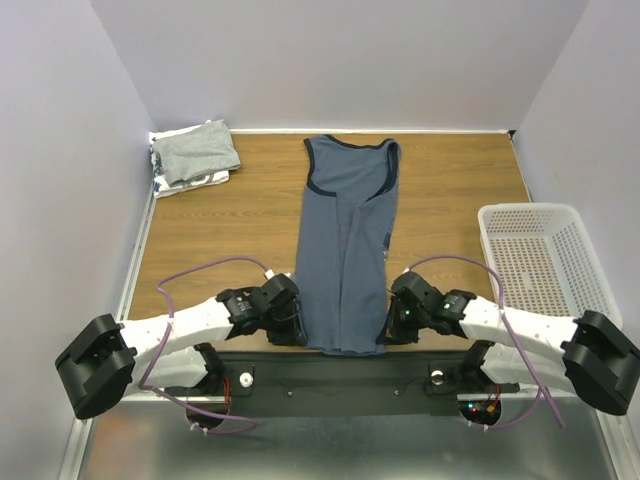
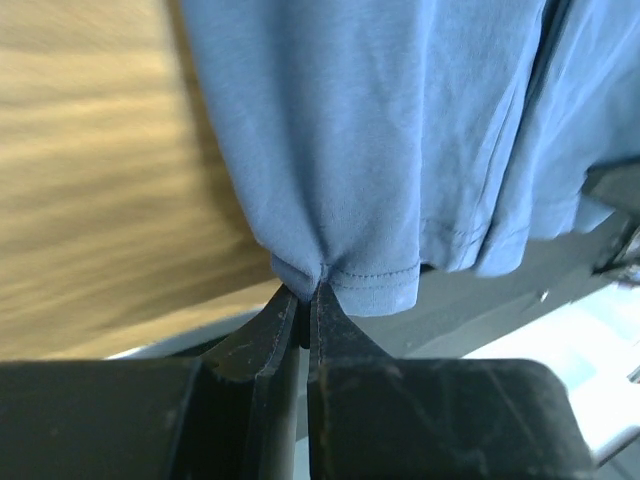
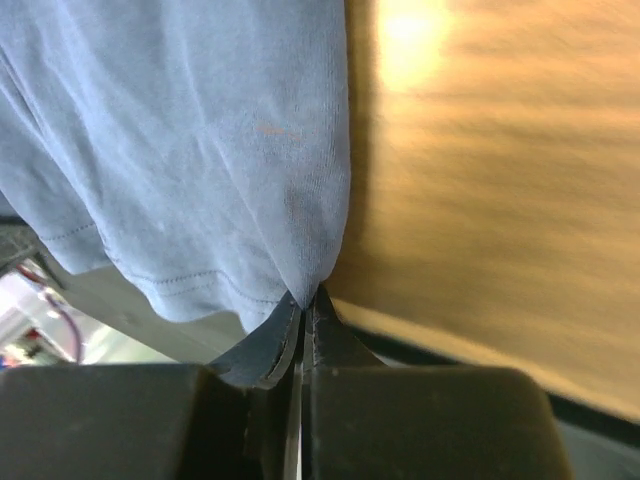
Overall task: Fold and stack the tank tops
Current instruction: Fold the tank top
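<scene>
Next, my left gripper lifts, carries the hem corner outward and releases it at the dark trim's near end (image 1: pixel 322 192), since that trim lies outward of the gripper.
The slate-blue tank top (image 1: pixel 345 240) lies lengthwise down the middle of the table, folded narrow, neck at the far end and hem over the near edge. My left gripper (image 1: pixel 296 325) is shut on its near left hem corner (image 2: pixel 300 275). My right gripper (image 1: pixel 388 325) is shut on its near right hem corner (image 3: pixel 312 285). A folded light grey tank top (image 1: pixel 198 150) lies at the far left on top of a black-and-white patterned one (image 1: pixel 190 183).
A white plastic mesh basket (image 1: pixel 538 258) stands at the right edge of the wooden table (image 1: pixel 235 225). Pale grey walls close in the far side and both sides. The black arm mount (image 1: pixel 340 378) runs along the near edge.
</scene>
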You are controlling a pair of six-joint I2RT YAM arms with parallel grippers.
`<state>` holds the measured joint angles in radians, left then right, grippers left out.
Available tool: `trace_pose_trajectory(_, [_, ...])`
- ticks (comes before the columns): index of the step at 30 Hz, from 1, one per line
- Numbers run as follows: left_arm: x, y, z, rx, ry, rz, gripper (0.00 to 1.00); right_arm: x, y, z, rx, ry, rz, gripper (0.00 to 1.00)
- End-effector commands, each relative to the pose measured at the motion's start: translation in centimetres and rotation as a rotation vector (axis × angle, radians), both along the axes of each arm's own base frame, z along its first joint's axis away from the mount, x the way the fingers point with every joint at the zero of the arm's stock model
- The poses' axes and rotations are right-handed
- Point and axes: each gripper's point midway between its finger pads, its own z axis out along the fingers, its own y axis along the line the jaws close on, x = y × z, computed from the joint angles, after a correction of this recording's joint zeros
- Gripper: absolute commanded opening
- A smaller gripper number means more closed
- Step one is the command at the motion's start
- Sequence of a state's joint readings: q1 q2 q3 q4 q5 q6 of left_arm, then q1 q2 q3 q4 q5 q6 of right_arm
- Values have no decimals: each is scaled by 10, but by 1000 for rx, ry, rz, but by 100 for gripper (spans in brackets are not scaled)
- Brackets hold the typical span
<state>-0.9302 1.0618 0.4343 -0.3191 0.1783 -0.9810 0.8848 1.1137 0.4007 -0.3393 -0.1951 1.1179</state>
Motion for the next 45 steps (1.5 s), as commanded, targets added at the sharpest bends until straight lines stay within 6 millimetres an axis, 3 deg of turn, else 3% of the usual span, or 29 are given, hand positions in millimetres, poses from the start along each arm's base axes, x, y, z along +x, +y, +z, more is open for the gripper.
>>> trace_pose_trajectory(1, [-5,-17,15,-41,-2,-6,0,-10,-14,21,-35,-20,62,1])
trace_pose_trajectory(6, [-27,-22,21,-83,30,0,0,-31,-31,35,-55,24,90,0])
trace_pose_trajectory(11, [-50,-29,28,-87,49,-35,0,-58,-21,49,9,87,111,0])
trace_pose_trajectory(13, [-56,-28,26,-62,57,-63,0,-53,-15,58,11,47,113,0])
trace_pose_trajectory(15, [-49,-30,33,-58,23,-67,0,-35,-12,66,-8,-34,83,0])
trace_pose_trajectory(16, [-43,-31,39,-59,-5,-59,0,-24,-6,80,2,-80,65,0])
trace_pose_trajectory(19, [-13,-35,58,-75,-93,-29,0,0,-2,78,-78,-143,35,0])
trace_pose_trajectory(24, [40,-39,76,-100,-188,15,0,49,16,94,-73,-260,19,0])
trace_pose_trajectory(27, [79,-38,91,-105,-270,57,0,97,3,103,-68,-310,-67,0])
trace_pose_trajectory(29, [98,-37,99,-115,-309,82,0,113,4,104,-65,-326,-51,0])
trace_pose_trajectory(32, [144,-40,123,-140,-393,136,0,153,9,118,-52,-396,-77,0])
trace_pose_trajectory(34, [164,-43,128,-137,-419,147,0,179,9,128,-42,-449,-100,0])
trace_pose_trajectory(35, [180,-41,127,-136,-431,175,0,188,8,121,-59,-439,-105,0])
trace_pose_trajectory(37, [197,-38,131,-140,-454,200,0,210,4,128,-51,-465,-133,1])
trace_pose_trajectory(42, [247,-42,150,-180,-529,259,0,248,-5,131,-61,-512,-175,0])
trace_pose_trajectory(45, [270,-49,137,-179,-518,265,0,267,-13,124,-55,-504,-203,0])
